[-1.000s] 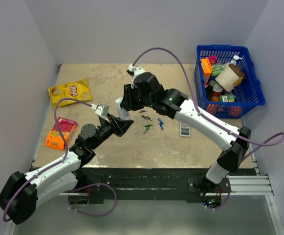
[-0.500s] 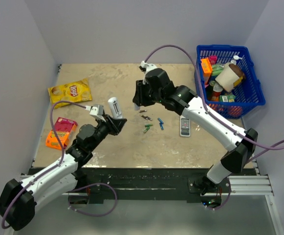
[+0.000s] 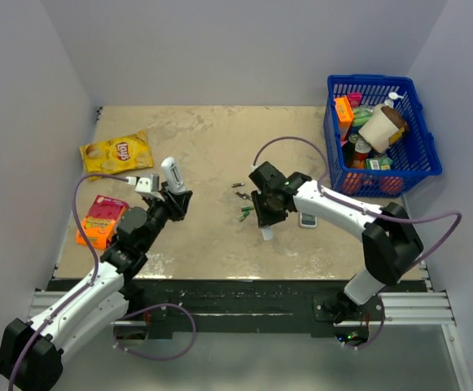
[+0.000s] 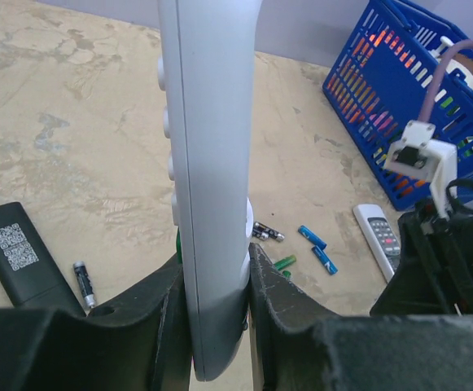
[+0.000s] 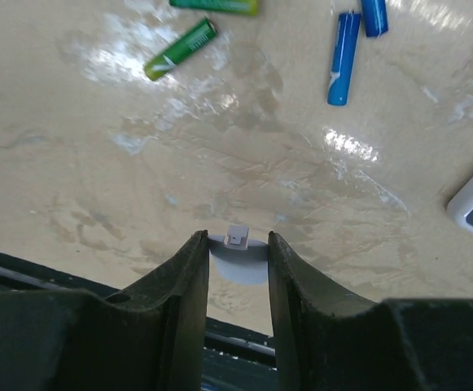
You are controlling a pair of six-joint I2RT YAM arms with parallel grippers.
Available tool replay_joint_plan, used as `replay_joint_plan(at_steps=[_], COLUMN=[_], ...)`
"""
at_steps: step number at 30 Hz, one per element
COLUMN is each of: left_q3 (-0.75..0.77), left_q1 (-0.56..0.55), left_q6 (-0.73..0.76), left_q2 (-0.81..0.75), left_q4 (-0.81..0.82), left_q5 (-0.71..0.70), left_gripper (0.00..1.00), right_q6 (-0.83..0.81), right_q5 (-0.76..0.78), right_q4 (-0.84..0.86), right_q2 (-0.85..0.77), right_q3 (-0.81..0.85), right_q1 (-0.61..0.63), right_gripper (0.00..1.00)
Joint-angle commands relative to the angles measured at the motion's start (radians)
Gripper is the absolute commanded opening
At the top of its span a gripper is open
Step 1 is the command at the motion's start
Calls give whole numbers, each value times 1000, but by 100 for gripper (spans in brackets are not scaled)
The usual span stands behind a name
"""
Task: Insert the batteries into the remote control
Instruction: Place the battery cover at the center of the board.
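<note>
Next, my right gripper moves down and releases the white back cover [image 5: 238, 259] on the bare tabletop below it, clear of the green batteries and blue cells.
My left gripper [image 3: 177, 198] is shut on the lower end of the slim white remote control [image 3: 172, 174] and holds it upright above the table's left-middle. In the left wrist view the remote [image 4: 208, 163] stands on edge between my pads, at my left gripper [image 4: 216, 285]. My right gripper [image 3: 266, 218] is low over the table, shut on the remote's white back cover [image 5: 238, 259], its clip tab pointing up, at my right gripper [image 5: 238, 252]. Two green batteries [image 5: 181, 49] lie on the table just beyond it; they also show in the top view [image 3: 247, 212].
Two blue cells [image 5: 342, 57] and dark cells [image 4: 266, 232] lie by the green ones. A grey-white remote [image 3: 308, 218] lies right of my right gripper. A black remote [image 4: 16, 257], a blue basket [image 3: 383, 130], a chips bag [image 3: 116, 151] and snack packs [image 3: 100, 221] are around.
My right gripper has pulled away from the remote and dropped to the table's near middle with the back cover. My left arm has drawn back to the left with the remote, now upright.
</note>
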Motion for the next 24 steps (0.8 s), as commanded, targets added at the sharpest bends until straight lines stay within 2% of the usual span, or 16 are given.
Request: replay_joint_plan(at_steps=[1, 6, 13, 20, 21, 24], left_q3=[0, -16, -22, -13, -13, -20], left_q1=[7, 7, 7, 7, 7, 7], left_q6=[52, 58, 61, 74, 74, 55], left_q2=[-11, -18, -8, -2, -1, 5], left_q4=[43, 44, 58, 64, 67, 84], left_q5=[-2, 3, 6, 12, 19, 36], left_gripper=[0, 0, 0, 0, 0, 0], right_q6=[11, 5, -12, -22, -20, -37], right_q5=[-17, -32, -1, 22, 22, 11], right_q4=[63, 91, 114, 82, 74, 72], right_q2=[57, 132, 177, 138, 109, 39], right_q3=[-51, -72, -91, -54, -24, 42], right_q1=[-4, -4, -2, -2, -4, -2], right_gripper=[15, 18, 31, 70, 79, 94])
